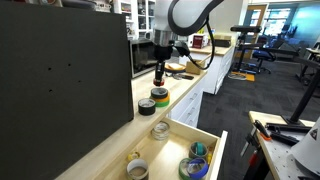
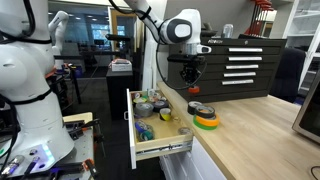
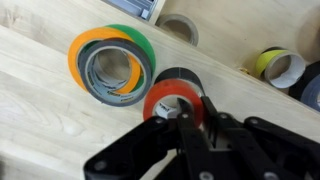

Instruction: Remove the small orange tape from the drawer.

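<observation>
The robot's gripper should next move off the black roll (image 3: 180, 76), to the left in the wrist view, then go down to the bare counter by the stack (image 3: 103, 124) and release the tape.
My gripper (image 3: 193, 101) is shut on the small red tape (image 3: 158, 100), one finger inside the ring and one outside. It holds the tape well above the pale wood counter, over a black roll (image 3: 180, 76). In both exterior views the gripper (image 1: 160, 72) (image 2: 192, 80) hangs over the counter beside the open drawer (image 1: 212, 150) (image 2: 160, 150). The drawer has pale wood inside and a white front. It also shows at the top of the wrist view (image 3: 230, 35).
A stack of orange, green and grey tape rolls (image 3: 110, 60) (image 1: 160, 97) (image 2: 206, 121) lies on the counter beside the black roll (image 1: 147, 106) (image 2: 196, 107). Several other rolls lie in the drawer, among them a yellow-and-black one (image 3: 280, 65). A dark panel (image 1: 60, 70) stands along the counter.
</observation>
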Motion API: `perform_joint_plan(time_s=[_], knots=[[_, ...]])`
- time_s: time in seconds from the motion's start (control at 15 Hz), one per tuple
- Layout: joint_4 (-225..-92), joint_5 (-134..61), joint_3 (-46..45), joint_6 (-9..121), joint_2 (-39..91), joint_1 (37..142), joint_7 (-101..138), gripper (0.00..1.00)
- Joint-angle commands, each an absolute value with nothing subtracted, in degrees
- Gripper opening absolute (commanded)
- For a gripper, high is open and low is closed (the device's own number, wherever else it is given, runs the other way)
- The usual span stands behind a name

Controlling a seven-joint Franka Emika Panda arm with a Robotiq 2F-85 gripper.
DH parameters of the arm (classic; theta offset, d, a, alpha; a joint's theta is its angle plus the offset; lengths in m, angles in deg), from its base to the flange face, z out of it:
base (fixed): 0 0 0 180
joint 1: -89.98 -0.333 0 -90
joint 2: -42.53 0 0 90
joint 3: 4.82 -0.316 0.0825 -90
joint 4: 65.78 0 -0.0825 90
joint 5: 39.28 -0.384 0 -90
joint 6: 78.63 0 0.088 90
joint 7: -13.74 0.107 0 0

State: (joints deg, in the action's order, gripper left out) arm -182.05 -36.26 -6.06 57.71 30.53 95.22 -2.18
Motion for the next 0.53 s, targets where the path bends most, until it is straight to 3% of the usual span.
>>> perform_joint_plan(time_s=[0.0,0.47], knots=[[-172.99,-37.13,-4.88,53.84,24.36,95.70,-4.64,0.06],[-159.77,-39.03,-5.04,51.09,14.10,99.11,-9.10,0.06]])
